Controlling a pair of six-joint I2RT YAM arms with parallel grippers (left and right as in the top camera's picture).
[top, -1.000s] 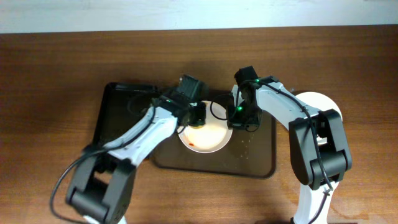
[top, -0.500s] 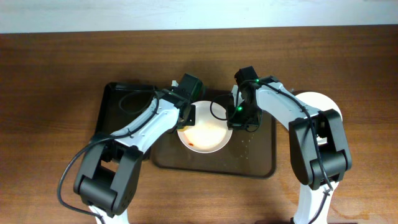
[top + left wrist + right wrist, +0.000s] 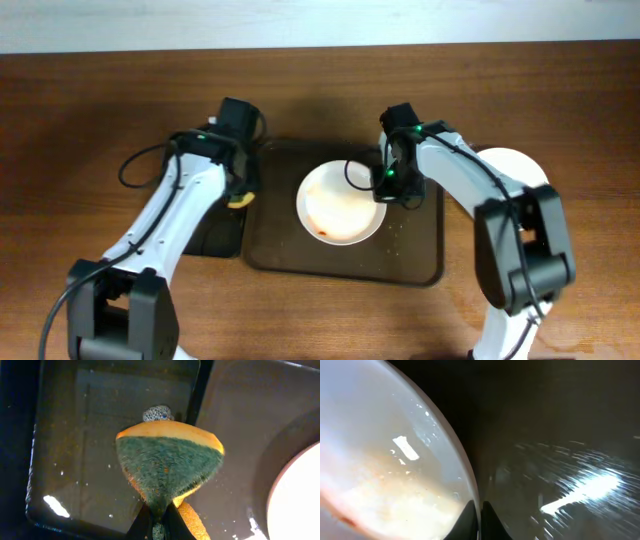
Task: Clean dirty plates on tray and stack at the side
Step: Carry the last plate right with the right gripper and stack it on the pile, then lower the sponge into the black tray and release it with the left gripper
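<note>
The robot should next lift the plate in its right gripper and lower it onto white plates point(image 3: 512, 170) beside the tray, since the sponge is off the plate.
One white plate point(image 3: 340, 203) lies in the middle of the brown tray point(image 3: 410, 255), with a faint orange smear and a small red spot near its front edge. My right gripper point(image 3: 386, 188) is shut on the plate's right rim; in the right wrist view the fingertips point(image 3: 479, 510) pinch the rim of the plate point(image 3: 380, 460). My left gripper point(image 3: 240, 193) is shut on a yellow and green sponge point(image 3: 170, 460) and holds it over the black tray point(image 3: 100, 435), left of the plate. White plates point(image 3: 512, 163) lie on the table at the right.
The smaller black tray point(image 3: 213, 240) sits against the brown tray's left side, wet with specks. The brown tray's floor point(image 3: 560, 460) is wet and shiny. The plate's edge point(image 3: 300, 505) shows at the lower right of the left wrist view.
My left gripper has moved left with the sponge, off the plate and over the black tray. My right gripper stays shut on the plate's rim; the plate shifted slightly right.
</note>
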